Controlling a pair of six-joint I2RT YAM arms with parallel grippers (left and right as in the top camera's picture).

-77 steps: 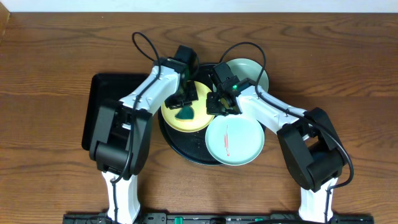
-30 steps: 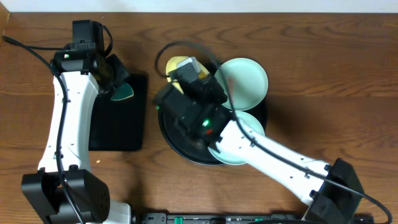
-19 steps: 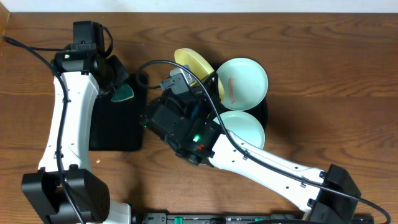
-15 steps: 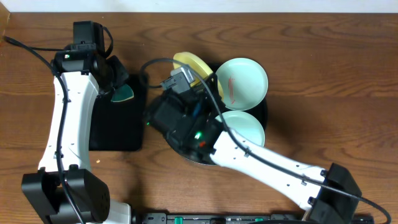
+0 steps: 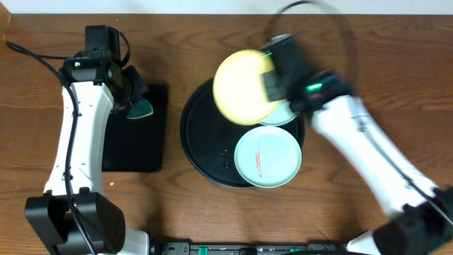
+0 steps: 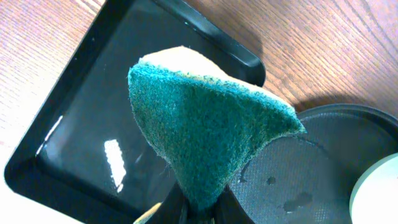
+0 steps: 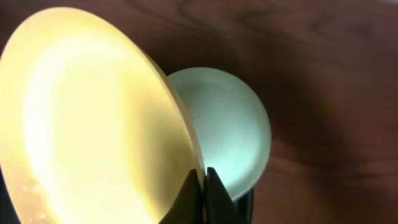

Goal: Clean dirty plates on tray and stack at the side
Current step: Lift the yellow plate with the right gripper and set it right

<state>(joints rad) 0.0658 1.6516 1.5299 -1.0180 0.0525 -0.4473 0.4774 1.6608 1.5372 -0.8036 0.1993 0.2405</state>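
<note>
The pale yellow plate should go toward the right in the overhead view with my right gripper. I should lower it beside the round tray, where the bare table is open.
My right gripper point(image 5: 270, 80) is shut on the rim of the pale yellow plate point(image 5: 243, 86), which hangs tilted above the back of the round black tray point(image 5: 195, 142). The right wrist view shows the fingers point(image 7: 204, 180) pinching the yellow plate point(image 7: 93, 118), with a mint plate point(image 7: 230, 130) below it. A mint plate with a red streak point(image 5: 267, 157) lies on the tray's front right. The other mint plate point(image 5: 282, 119) is mostly hidden under the yellow one. My left gripper point(image 5: 134, 99) is shut on the green sponge point(image 6: 205, 124), held over the rectangular tray.
A smaller rectangular black tray point(image 5: 134, 142) lies left of the round one; its glossy bottom point(image 6: 74, 155) shows under the sponge. The round tray's textured floor point(image 6: 311, 180) has a few wet spots. Bare wooden table point(image 5: 368, 57) surrounds both trays.
The right arm has swung over to the right, lifting the yellow plate clear. The left arm has moved over the rectangular tray with the sponge.
</note>
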